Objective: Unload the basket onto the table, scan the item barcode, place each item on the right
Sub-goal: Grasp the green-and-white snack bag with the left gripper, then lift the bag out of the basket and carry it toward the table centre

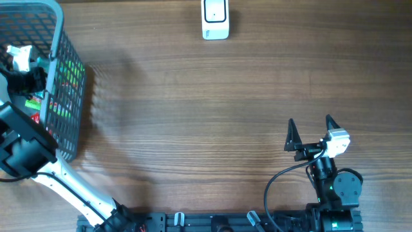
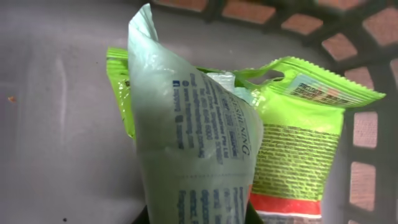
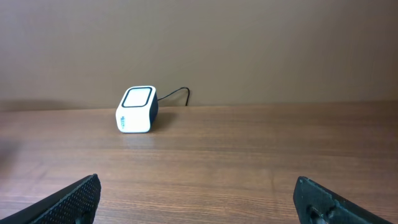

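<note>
The wood of the tabletop before the scanner is bare, so my left gripper will rise over the basket's side, move across to that spot and lower to let go of the pale green packet there.
In the left wrist view, a pale green packet with blue print [image 2: 193, 143] stands up between my left gripper's [image 2: 200, 218] dark fingers, which are shut on its lower part. Behind it lies a bright green packet with a red band [image 2: 298, 155]. From overhead, the left gripper [image 1: 33, 90] reaches down into the grey mesh basket [image 1: 64, 77] at the far left. The white barcode scanner [image 1: 215, 18] sits at the table's far edge, also facing the right wrist camera as a white box with a dark rim [image 3: 137, 110]. My right gripper [image 1: 311, 129] stands open and empty near the front right.
The basket's mesh wall [image 2: 367, 37] rises close behind the packets. Red and green items [image 1: 61, 106] show through its side. A cable [image 3: 177, 93] runs from the scanner. Bare wooden tabletop [image 1: 206, 129] lies between basket, scanner and right gripper [image 3: 199, 199].
</note>
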Robot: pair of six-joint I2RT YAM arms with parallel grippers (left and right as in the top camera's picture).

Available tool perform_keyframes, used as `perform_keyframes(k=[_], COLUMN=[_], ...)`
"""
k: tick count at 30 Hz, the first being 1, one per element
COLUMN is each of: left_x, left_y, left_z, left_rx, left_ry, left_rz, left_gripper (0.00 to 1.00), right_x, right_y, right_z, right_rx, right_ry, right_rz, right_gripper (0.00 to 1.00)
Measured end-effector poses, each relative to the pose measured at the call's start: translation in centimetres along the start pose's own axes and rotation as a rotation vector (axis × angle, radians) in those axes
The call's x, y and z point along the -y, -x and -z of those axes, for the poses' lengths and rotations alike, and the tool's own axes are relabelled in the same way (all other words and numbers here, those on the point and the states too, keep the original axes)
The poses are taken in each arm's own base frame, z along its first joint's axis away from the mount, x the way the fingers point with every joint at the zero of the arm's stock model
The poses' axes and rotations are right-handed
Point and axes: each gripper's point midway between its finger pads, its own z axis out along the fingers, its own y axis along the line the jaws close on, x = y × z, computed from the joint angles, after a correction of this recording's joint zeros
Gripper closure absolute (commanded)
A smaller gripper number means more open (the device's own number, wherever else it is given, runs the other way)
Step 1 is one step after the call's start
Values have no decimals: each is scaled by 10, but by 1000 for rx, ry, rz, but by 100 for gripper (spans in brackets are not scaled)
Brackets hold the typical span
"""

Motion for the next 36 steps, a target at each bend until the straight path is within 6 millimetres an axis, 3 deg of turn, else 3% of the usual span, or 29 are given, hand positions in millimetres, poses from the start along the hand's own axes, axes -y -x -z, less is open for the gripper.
perform_keyframes(k=[4,7,10,11,15,16,19,21,23,25,28,31,33,34,36], left_x=[-5,-9,-9,-6,31,47,94,124,158,195,252,316,343,365,389], left_y=[22,51,90,103,133,136,132,124,116,110,100,84,72,61,48], left_z=[17,51,121,153,280,316,396,431,451,457,445,410,388,367,339], left_rx=[48,127,274,338,609,687,866,950,998,1007,945,786,681,582,463], left_ry=[47,124,250,295,405,419,413,372,293,188,15,-160,-226,-271,-306], left_rz=[49,87,115,124,146,152,180,199,206,200,186,144,125,108,87], left_gripper=[96,96,96,96,96,96,96,96,96,96,96,96,96,96,96], right_x=[0,0,0,0,0,0,0,0,0,0,0,0,0,0,0], right_y=[0,0,0,0,0,0,0,0,0,0,0,0,0,0,0], right_z=[0,0,0,0,0,0,0,0,0,0,0,0,0,0,0], right_rx=[0,0,0,0,0,0,0,0,0,0,0,0,0,0,0], right_ry=[0,0,0,0,0,0,0,0,0,0,0,0,0,0,0], right_rz=[0,0,0,0,0,0,0,0,0,0,0,0,0,0,0], right_gripper=[0,0,0,0,0,0,0,0,0,0,0,0,0,0,0])
